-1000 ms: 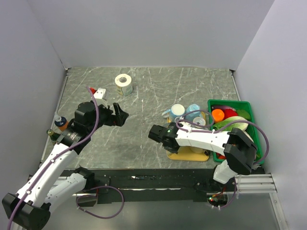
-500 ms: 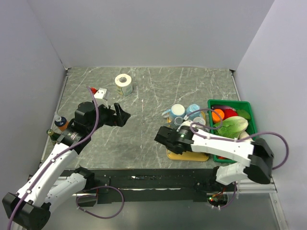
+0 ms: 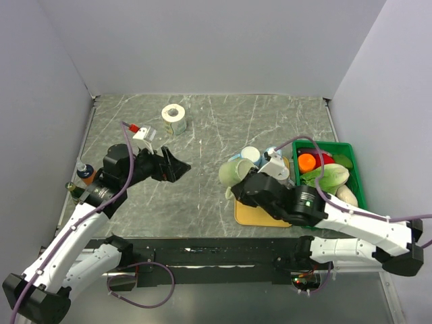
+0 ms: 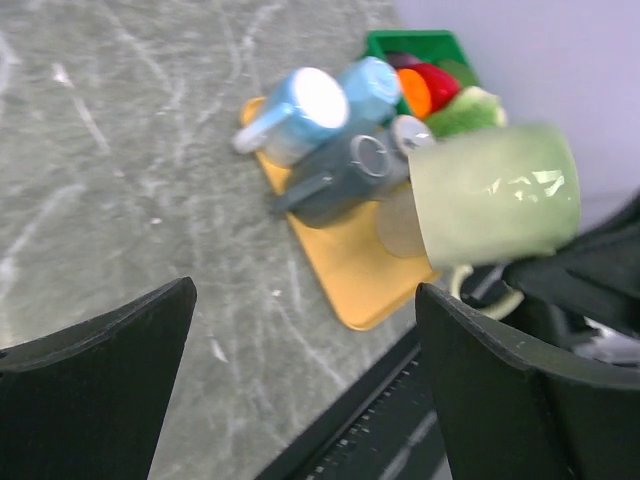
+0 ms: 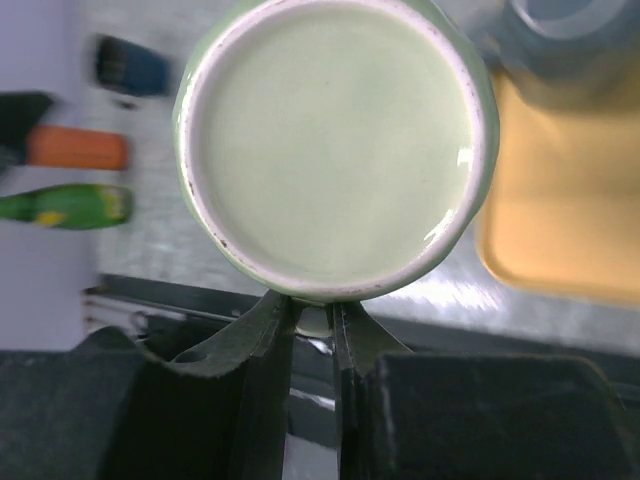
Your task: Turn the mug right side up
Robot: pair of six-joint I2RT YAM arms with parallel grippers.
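I need to tilt my left gripper up from the table and bring its open fingers onto the mug's handle, whose loop sticks out from between my right gripper's fingers.
A pale green mug (image 3: 231, 174) hangs in the air left of the yellow board (image 3: 263, 216), tilted on its side. My right gripper (image 3: 235, 192) is shut on its handle. In the right wrist view the mug's flat round end (image 5: 335, 150) fills the frame and faces the camera, with the fingers (image 5: 265, 330) pinching the handle below it. The left wrist view shows the mug (image 4: 495, 195) sideways with the handle hanging down. My left gripper (image 3: 177, 165) is open and empty above the table, well left of the mug, and its jaws stand wide apart (image 4: 300, 380).
On the board's far end stand two blue mugs (image 3: 248, 156) and a grey mug (image 4: 345, 175). A green basket (image 3: 356, 182) of toy food stands at the right. A tape roll (image 3: 174, 119) sits at the back. Bottles (image 3: 84, 172) line the left edge.
My right arm has swung round and raised the green mug, which now shows tilted left of the board. My left gripper has moved a little to the right.
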